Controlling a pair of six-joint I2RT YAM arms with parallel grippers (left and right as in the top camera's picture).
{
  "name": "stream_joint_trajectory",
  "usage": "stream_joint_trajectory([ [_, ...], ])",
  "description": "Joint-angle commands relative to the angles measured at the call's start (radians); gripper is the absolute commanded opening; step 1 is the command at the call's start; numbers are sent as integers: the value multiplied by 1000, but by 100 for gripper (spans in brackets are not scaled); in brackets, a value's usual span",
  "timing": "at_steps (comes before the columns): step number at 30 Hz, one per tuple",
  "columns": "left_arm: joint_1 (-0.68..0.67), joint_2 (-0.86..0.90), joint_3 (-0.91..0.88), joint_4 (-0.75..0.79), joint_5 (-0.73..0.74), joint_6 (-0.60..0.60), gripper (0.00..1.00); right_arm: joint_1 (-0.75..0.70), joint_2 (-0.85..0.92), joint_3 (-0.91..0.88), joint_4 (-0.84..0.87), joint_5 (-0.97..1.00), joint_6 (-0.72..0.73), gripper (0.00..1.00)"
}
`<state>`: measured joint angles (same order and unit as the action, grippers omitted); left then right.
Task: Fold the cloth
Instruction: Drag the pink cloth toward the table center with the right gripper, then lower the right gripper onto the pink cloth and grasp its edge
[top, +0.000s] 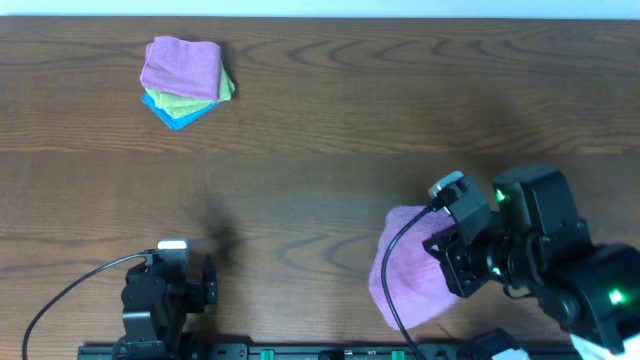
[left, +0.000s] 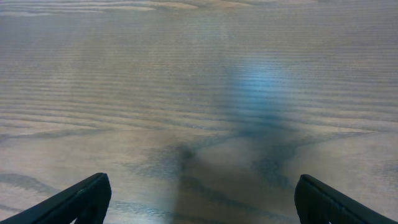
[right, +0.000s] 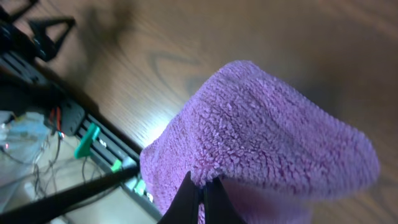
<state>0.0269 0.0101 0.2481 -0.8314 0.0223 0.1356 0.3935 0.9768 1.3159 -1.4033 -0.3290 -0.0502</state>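
Note:
My right gripper holds the bunched cloth and will next carry it outward and down over the empty middle of the table.
A fuzzy purple cloth (top: 408, 268) hangs bunched near the table's front right, short of the front edge; in the right wrist view (right: 261, 137) it fills the middle. My right gripper (right: 202, 186) is shut on a fold of its edge and holds it lifted; in the overhead view the right gripper (top: 455, 255) sits at the cloth's right side. My left gripper (left: 199, 199) is open and empty, low over bare wood at the front left, where the overhead view shows the left arm (top: 165, 290).
A stack of folded cloths (top: 185, 78), purple on top of green and blue, lies at the back left. A rail with cables and green clips (right: 93, 140) runs along the table's front edge.

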Motion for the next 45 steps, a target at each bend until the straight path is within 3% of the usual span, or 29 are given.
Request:
stream_joint_trajectory([
  [1, -2, -6, -6, -59, -3, 25, 95, 24, 24, -11, 50, -19, 54, 1],
  [9, -2, -6, -6, -59, -3, 25, 95, 53, 238, -11, 252, -167, 54, 1],
  [18, -2, -6, -6, -58, -3, 25, 95, 313, 394, -11, 523, -189, 209, 1],
  [24, -2, -6, -6, -59, -3, 25, 96, 373, 435, -11, 619, -211, 245, 1],
  [27, -2, -6, -6, -59, -3, 25, 95, 351, 475, -11, 616, -175, 222, 1],
  [30, -2, -6, -6, -59, -3, 25, 95, 259, 534, -17, 591, 60, 218, 1],
  [31, -2, -6, -6, -59, -3, 24, 95, 213, 551, -21, 596, 134, 218, 5],
  [33, -2, -6, -6, -59, -3, 25, 95, 87, 581, -23, 632, 211, 219, 58],
  [36, -2, -6, -6, -58, -3, 24, 95, -106, 593, -23, 702, 144, 254, 79],
  [39, -2, -6, -6, -58, -3, 24, 96, -256, 584, -21, 741, -40, 256, 90],
  [42, -2, -6, -6, -56, -2, 24, 96, -315, 570, -21, 705, -156, 237, 89],
  [45, -2, -6, -6, -45, 9, 24, 95, -285, 568, -21, 598, -234, 171, 84],
])
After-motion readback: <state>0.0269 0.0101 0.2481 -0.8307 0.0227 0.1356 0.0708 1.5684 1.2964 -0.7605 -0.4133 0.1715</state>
